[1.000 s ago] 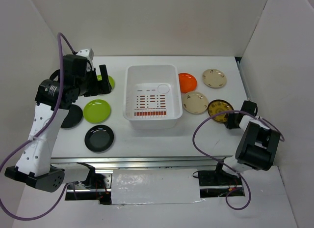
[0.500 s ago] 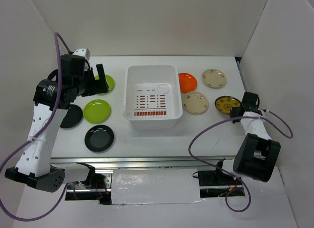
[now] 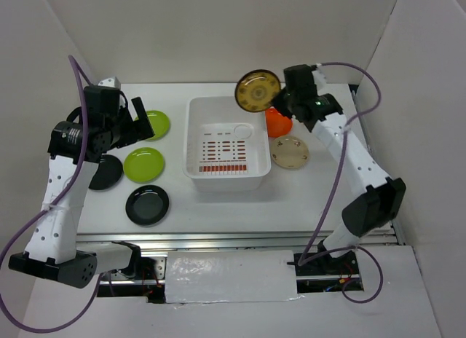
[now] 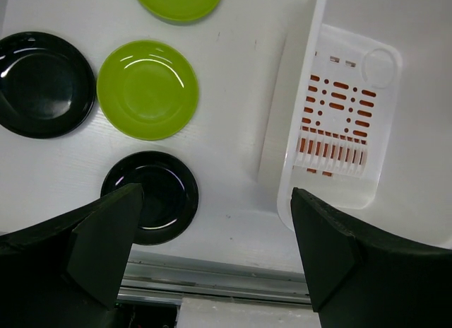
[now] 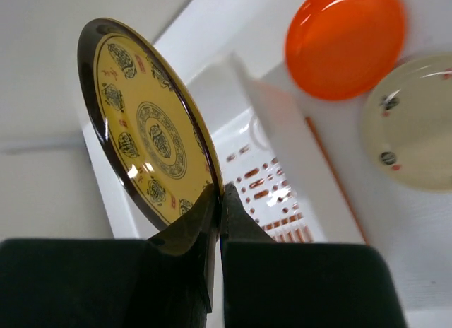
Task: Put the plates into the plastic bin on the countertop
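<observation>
I need to move my right gripper to the left in the top view and go down into the bin [image 3: 224, 182], because the plate is still hanging above the bin's rim.
My right gripper [image 3: 279, 99] is shut on the rim of the patterned yellow-brown plate [image 3: 258, 91]. It holds the plate tilted, face up, above the far right corner of the white plastic bin [image 3: 224, 182]. In the right wrist view the plate [image 5: 148, 126] stands in the closed gripper [image 5: 220, 197] over the bin [image 5: 279, 123]. My left gripper [image 3: 142, 128] is open and empty, high above the left plates. Two lime green plates [image 3: 143, 164] [image 3: 156, 123] and two black plates [image 3: 147, 205] [image 3: 108, 172] lie left of the bin. An orange plate [image 3: 278, 124] and a cream plate [image 3: 290, 151] lie on its right.
The bin holds no plates. The white countertop [image 3: 218, 207] ends at a metal rail [image 3: 233, 240] in front. White walls close in the left, back and right. The second cream plate is hidden behind my right arm. The left wrist view shows the bin [image 4: 279, 151] and a black plate [image 4: 152, 196].
My right arm has swung from the table's right edge up and left, carrying the patterned plate to above the bin's far right corner. My left arm has drawn back slightly to the left.
</observation>
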You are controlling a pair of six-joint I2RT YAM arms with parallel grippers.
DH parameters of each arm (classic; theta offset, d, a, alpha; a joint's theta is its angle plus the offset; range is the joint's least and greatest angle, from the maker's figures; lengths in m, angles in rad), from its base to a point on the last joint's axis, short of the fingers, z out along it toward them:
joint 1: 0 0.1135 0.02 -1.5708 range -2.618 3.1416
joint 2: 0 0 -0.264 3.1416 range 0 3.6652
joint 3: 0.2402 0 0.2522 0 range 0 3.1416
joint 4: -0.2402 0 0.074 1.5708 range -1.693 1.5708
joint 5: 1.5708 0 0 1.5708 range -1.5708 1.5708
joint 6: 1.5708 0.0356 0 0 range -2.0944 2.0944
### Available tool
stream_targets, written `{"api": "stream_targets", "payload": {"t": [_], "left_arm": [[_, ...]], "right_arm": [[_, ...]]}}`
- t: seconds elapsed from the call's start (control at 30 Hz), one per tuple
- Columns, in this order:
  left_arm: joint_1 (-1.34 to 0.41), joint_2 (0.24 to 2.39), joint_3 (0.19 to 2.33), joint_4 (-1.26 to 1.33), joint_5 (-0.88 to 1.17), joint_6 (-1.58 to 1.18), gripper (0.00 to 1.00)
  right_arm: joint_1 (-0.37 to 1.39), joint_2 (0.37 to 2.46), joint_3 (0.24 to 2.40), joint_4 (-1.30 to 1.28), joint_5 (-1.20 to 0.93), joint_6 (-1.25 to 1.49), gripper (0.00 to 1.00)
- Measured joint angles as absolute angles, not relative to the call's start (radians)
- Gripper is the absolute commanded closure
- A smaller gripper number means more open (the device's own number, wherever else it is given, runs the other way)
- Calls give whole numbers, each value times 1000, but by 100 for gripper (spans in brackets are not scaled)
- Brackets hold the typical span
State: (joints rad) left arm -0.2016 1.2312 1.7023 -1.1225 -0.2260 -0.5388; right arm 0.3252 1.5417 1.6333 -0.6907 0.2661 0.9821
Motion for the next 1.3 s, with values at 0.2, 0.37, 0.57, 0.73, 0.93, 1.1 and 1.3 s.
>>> {"api": "stream_targets", "payload": {"t": [0.2,0.37,0.57,0.73,0.93,1.1,1.3], "left_arm": [[-175,1239,1673,-1159,-234,-567,1],[-127,1248,1619,-1203,-254,-597,1],[-66,1237,1490,-1214,-225,-610,1],[-52,1200,1422,-1220,-208,-616,1],[-19,1156,1359,-1250,-242,-664,1],[28,1150,1267,-1255,-242,-690,1],[47,1141,1194,-1260,-244,-743,1]], "right_arm": [[493,1756,1769,-755,246,936,100],[532,1972,1887,-813,193,916,100],[543,2138,1985,-830,137,911,100],[545,2196,2019,-820,95,919,95],[547,2240,2022,-804,36,932,34],[558,2231,2021,-771,-3,904,0],[580,2004,1906,-717,-4,812,0]]}}
